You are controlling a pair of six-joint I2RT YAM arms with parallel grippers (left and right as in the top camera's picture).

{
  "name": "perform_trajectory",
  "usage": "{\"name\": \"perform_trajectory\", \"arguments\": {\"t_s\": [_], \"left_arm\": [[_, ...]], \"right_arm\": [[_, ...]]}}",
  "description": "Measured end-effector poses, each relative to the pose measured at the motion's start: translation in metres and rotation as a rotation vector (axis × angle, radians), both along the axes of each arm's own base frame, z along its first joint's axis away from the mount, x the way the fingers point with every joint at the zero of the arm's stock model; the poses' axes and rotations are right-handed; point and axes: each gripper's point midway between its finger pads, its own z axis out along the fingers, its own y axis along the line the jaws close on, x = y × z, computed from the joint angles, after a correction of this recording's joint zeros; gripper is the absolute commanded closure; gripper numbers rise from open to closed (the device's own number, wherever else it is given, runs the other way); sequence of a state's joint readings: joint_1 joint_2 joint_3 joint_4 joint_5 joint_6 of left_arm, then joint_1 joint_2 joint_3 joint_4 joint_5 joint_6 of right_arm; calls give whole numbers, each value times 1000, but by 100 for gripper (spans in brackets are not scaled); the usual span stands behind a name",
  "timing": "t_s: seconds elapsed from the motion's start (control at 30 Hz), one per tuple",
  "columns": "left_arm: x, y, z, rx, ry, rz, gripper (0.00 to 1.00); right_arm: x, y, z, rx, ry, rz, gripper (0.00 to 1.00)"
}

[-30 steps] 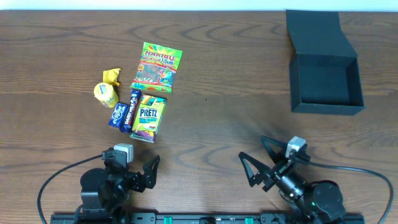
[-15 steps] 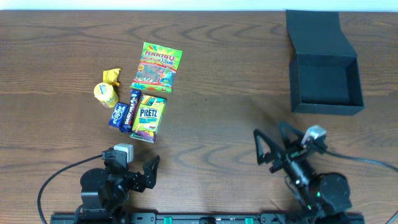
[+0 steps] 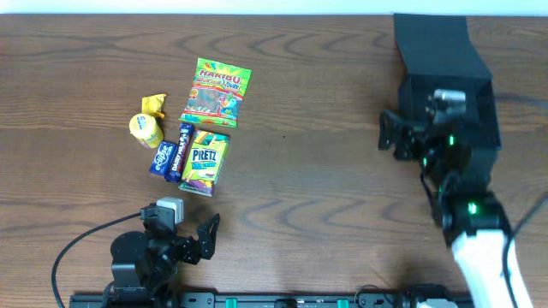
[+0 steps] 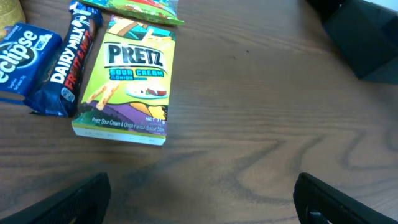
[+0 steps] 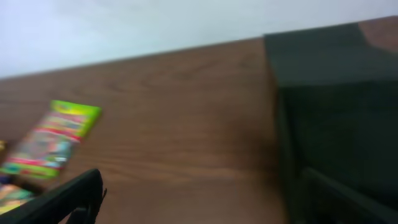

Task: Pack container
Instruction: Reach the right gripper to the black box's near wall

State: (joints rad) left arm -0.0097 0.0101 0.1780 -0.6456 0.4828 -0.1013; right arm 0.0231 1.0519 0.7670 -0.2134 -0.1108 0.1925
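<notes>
The open fingers of my right gripper are on both sides of the container's snack-side below it. My right gripper needs to tip downward next, then lower and close on it.
The black container stands open at the far right, its flap lid lying flat behind it. It also shows in the right wrist view and the left wrist view. My right gripper is open and empty, hovering at the container's left wall; in its own view one finger is over the box and one over the table. My left gripper is open and empty near the front edge, just short of the Pretz box.
Snacks lie at centre left: a Haribo bag, the Pretz box, a Dairy Milk bar, a blue Eclipse pack, a small yellow tub and a yellow wrapper.
My right arm has swung from the front edge up and to the right, reaching the container's left side. The left arm and the snacks have not moved.
</notes>
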Motion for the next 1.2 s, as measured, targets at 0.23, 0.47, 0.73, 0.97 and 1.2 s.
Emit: {"name": "perform_trajectory", "arguments": {"t_s": [0.23, 0.47, 0.73, 0.97, 1.2], "left_arm": [[0, 0, 0, 0, 0, 0, 5], [0, 0, 0, 0, 0, 0, 5], [0, 0, 0, 0, 0, 0, 5], [0, 0, 0, 0, 0, 0, 5], [0, 0, 0, 0, 0, 0, 5]], "right_arm": [[43, -38, -47, -200, 194, -131, 1], [53, -51, -112, -294, 352, -153, 12], [57, -62, -151, -311, 428, -168, 50], [61, -62, -160, -294, 433, -186, 96], [63, -52, -160, -224, 426, -205, 99]]}}
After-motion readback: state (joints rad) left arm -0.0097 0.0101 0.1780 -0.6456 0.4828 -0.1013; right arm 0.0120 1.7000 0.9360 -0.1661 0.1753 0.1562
